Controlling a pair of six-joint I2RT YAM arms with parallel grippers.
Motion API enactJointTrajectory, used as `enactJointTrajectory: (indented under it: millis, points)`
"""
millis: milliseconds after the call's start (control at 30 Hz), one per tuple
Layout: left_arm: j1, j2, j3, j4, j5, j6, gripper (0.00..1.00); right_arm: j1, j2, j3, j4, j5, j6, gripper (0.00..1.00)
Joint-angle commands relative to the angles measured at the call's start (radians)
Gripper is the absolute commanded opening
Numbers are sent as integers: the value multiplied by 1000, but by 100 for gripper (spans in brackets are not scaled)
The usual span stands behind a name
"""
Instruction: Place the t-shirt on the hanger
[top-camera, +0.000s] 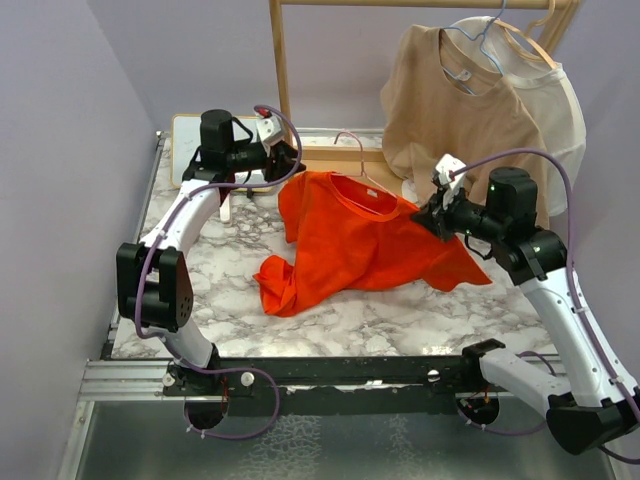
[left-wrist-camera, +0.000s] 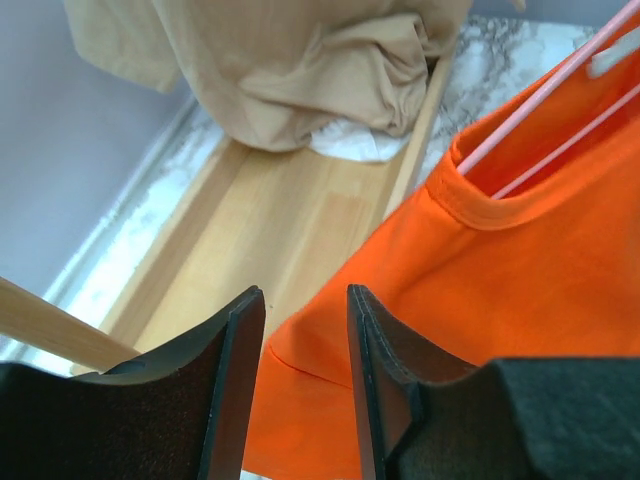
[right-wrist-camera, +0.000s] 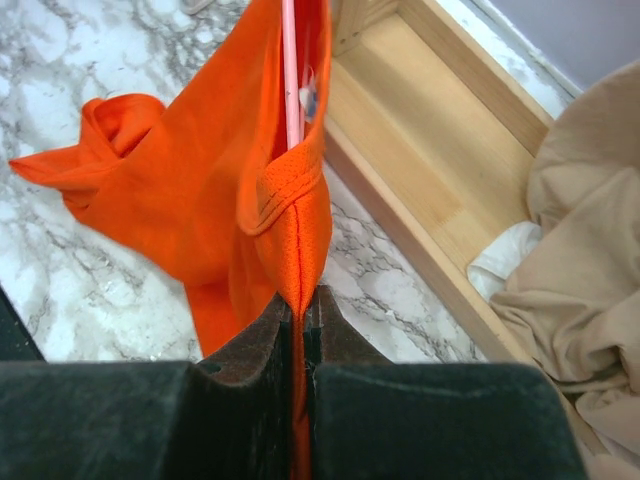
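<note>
Next, my right gripper raises the t-shirt's shoulder up and outward, hangs the still-free pink hook on the rack's top bar (top-camera: 432, 3) and releases. That bar lies above and outward.
The orange-red t-shirt (top-camera: 350, 240) is held up above the marble table by my right gripper, its neck toward the back. The pink wire hanger (top-camera: 358, 165) has its wires running into the neck and its hook pointing to the back. My left gripper (top-camera: 290, 165) is open at the shirt's left shoulder. In the left wrist view (left-wrist-camera: 305, 310) the shirt (left-wrist-camera: 520, 280) shows between and beyond the fingers, with the hanger's wires (left-wrist-camera: 540, 95) in the collar. My right gripper (top-camera: 430, 215) is shut on the right shoulder seam (right-wrist-camera: 300, 300) and lifts it. The hanger wire (right-wrist-camera: 290, 80) runs into the cloth (right-wrist-camera: 200, 180).
A tan t-shirt (top-camera: 455, 110) on a light-blue hanger and a white t-shirt (top-camera: 555, 100) on a wooden hanger hang from a wooden rack at the back right. The rack's post (top-camera: 280, 60) and flat base (left-wrist-camera: 290, 230) stand just behind the shirt.
</note>
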Motion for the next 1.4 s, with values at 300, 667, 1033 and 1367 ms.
enactJointTrajectory:
  millis: [300,667,1033,1367]
  points:
    - [6,-58,81,181,7,-203,41,-3,-20,150,136,351,86,1]
    - [5,-53,52,189,-21,-208,41,-3,-46,282,307,732,119,1]
    - [6,-34,37,189,-16,-213,41,-3,51,302,345,632,185,1]
    - [6,-59,-23,187,-15,-208,41,-3,205,360,455,523,227,1]
